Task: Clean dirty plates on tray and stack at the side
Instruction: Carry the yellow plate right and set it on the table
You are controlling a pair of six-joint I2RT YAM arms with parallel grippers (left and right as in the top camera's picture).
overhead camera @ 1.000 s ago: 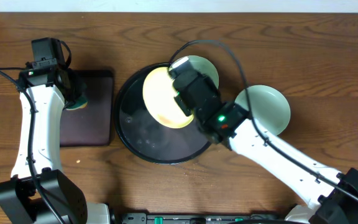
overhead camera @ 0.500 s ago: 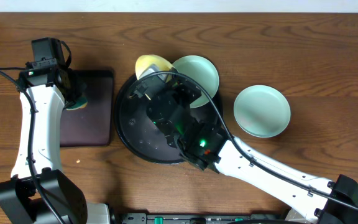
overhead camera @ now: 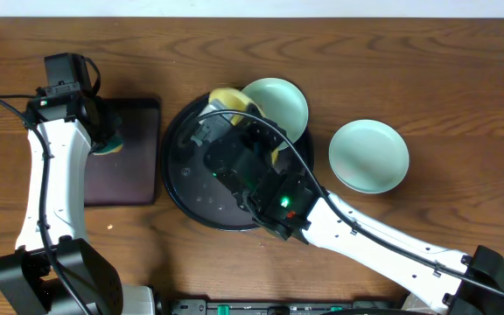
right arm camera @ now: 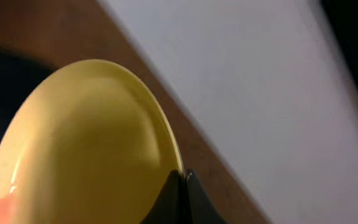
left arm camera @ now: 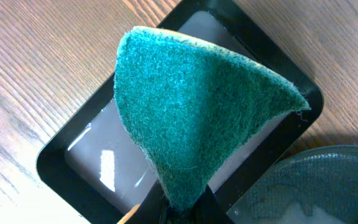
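I will swing my right gripper toward the mint-blue plate on the wood beside the tray, turn the yellow plate point(overhead camera: 226, 96) flat and set it down on top.
My right gripper point(right arm camera: 182, 180) is shut on the rim of the pale yellow plate point(right arm camera: 86, 143) and holds it steeply tilted over the back of the round black tray point(overhead camera: 182, 175). A red smear shows at its lower left in the right wrist view. From overhead only a sliver of the yellow plate point(overhead camera: 226, 96) shows behind the arm. One mint-blue plate point(overhead camera: 278, 101) rests on the tray's back right rim. Another mint-blue plate point(overhead camera: 368, 156) lies on the wood to the right. My left gripper point(left arm camera: 182, 208) is shut on a green sponge point(left arm camera: 191, 106) over the rectangular tray.
The small rectangular black tray point(overhead camera: 134, 149) lies left of the round tray, also in the left wrist view point(left arm camera: 86, 155). A pale wall edges the table's far side point(right arm camera: 260, 93). Bare wood-grain tabletop point(overhead camera: 392, 70) lies at the back right.
My right gripper has tipped the yellow plate from lying flat-faced over the tray to steeply on edge, swinging over the tray's middle. The left arm has not moved.
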